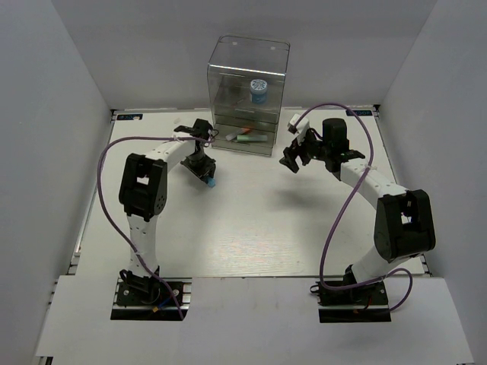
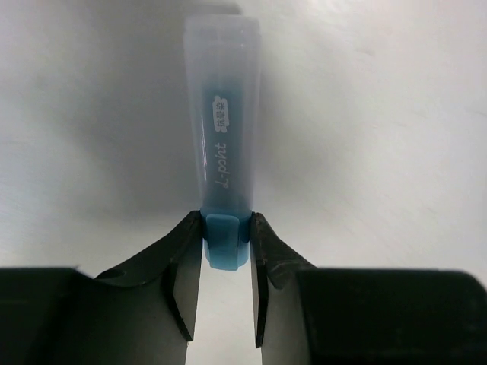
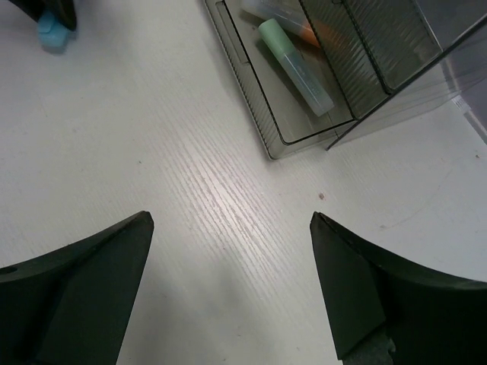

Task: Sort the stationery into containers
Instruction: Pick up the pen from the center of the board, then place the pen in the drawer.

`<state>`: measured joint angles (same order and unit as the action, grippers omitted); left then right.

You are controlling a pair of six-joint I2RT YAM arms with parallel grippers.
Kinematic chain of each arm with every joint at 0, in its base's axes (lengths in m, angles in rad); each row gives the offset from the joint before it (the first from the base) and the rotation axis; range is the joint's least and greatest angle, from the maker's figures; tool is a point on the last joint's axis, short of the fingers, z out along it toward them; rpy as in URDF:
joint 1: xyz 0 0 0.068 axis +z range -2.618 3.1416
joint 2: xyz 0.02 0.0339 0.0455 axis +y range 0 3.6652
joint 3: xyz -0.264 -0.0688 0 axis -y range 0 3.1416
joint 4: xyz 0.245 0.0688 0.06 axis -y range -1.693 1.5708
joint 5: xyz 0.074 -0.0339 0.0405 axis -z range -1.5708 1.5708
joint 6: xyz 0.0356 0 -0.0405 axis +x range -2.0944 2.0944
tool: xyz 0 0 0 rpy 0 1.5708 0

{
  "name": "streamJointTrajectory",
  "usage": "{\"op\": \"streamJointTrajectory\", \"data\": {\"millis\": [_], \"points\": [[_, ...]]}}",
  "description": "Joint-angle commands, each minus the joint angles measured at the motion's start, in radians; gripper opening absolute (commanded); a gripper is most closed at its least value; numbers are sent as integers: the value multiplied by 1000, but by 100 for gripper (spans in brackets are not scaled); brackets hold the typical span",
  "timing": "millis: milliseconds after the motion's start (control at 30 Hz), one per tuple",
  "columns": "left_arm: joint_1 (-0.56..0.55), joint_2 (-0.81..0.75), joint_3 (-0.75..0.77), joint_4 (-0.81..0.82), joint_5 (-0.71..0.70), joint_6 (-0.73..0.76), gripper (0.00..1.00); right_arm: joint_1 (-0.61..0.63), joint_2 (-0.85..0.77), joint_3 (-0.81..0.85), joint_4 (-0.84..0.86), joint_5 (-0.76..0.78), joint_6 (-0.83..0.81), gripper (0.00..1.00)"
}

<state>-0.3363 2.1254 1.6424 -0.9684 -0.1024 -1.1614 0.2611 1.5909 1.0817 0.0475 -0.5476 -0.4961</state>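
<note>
I will next raise my left gripper outward and to the right in the top view, over the open bottom drawer, and release the blue marker, as other markers lie there.
My left gripper (image 2: 227, 228) is shut on the blue end of a white marker (image 2: 223, 122), which points away from the wrist, low over the white table. In the top view this gripper (image 1: 205, 175) and the marker's blue end (image 1: 211, 182) are left of the clear box unit (image 1: 247, 76). Its bottom drawer (image 3: 251, 106) is pulled out and holds a green marker (image 3: 295, 67) and an orange-capped marker (image 3: 306, 29). A blue-white pot (image 1: 259, 91) sits in the unit's upper part. My right gripper (image 3: 230, 220) is open and empty over bare table, in front of the drawer (image 1: 293, 161).
Grey walls close the table on the left, back and right. Purple cables (image 1: 335, 220) loop over both arms. The marker's blue end (image 3: 53, 34) shows at the top left of the right wrist view.
</note>
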Motion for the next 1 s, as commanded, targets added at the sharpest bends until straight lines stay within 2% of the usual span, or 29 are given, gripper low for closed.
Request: {"op": "streamJointTrajectory", "data": {"millis": [0,67,100,200,467,667,800,967], "points": [[-12,-143,-1,207,119,32,12,-5,-36,-8,-5,-43,-28,90],[-12,-177,-13,323,207,32,10,-8,-35,-8,-12,-51,-32,90],[-12,-177,-13,358,226,32,5,-5,-34,-11,-12,-51,-35,90],[-12,-188,17,451,282,-18,5,-5,-32,-11,-12,-46,-39,90],[-12,-131,43,680,247,-299,5,-5,-46,-22,-2,-28,-33,90],[-12,-21,129,703,227,-405,8,-5,-55,-25,8,-25,-24,90],[-21,39,213,678,227,-416,9,-6,-48,-25,12,-22,-22,90],[-21,76,243,660,227,-439,10,-6,-45,-16,15,-22,-18,90]]}}
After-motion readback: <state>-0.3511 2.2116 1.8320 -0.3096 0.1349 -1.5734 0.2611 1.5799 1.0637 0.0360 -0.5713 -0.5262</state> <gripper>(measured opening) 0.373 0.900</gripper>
